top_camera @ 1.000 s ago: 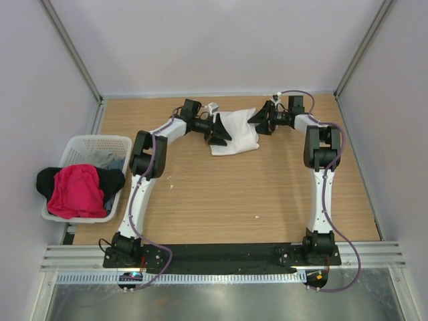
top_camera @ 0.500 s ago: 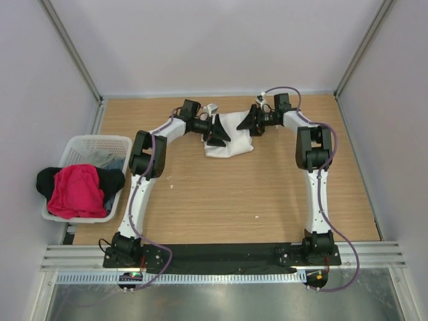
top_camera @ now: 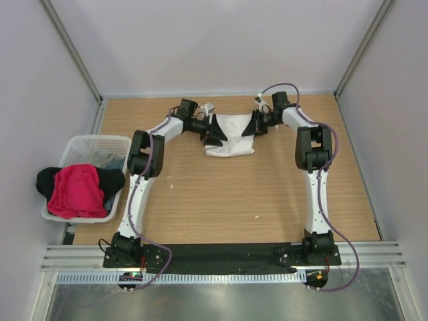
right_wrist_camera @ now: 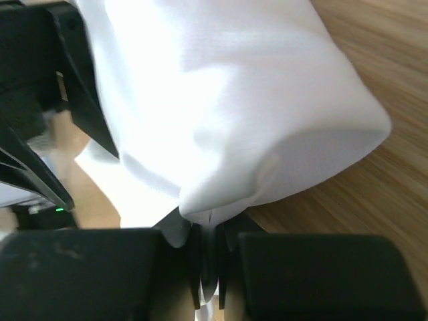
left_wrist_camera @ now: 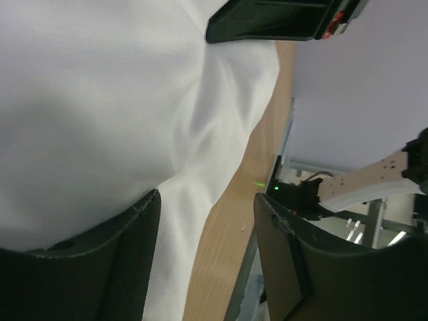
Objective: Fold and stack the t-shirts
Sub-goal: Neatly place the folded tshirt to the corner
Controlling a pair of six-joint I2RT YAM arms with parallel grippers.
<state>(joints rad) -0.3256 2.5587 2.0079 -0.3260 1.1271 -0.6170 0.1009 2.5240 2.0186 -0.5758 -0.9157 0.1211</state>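
My right gripper moves the white t-shirt [top_camera: 231, 136] to the right in the top view next and releases it there, as the table's bare back corner lies that way.
A folded white t-shirt [top_camera: 231, 136] lies at the back middle of the table. My right gripper [top_camera: 253, 126] is at its right edge, shut on a pinch of the white cloth [right_wrist_camera: 221, 87], which bunches up just in front of the closed jaws [right_wrist_camera: 208, 231]. Over the shirt's left edge, my left gripper [top_camera: 215, 131] stands open. In the left wrist view the shirt [left_wrist_camera: 100, 100] drapes against one finger [left_wrist_camera: 87, 267], with bare wood between the fingers [left_wrist_camera: 207, 214]. A pink-red t-shirt [top_camera: 79, 190] and a black t-shirt [top_camera: 45, 182] hang over the basket.
The white lattice basket [top_camera: 97, 139] stands off the table's left edge. White walls enclose the table on three sides, close behind both grippers. The wooden tabletop [top_camera: 234, 194] stretches toward the arm bases at the near edge.
My right gripper has moved left to the white shirt's right edge and shut on it. The shirt has slid a little left. The left gripper has stayed open at the left edge.
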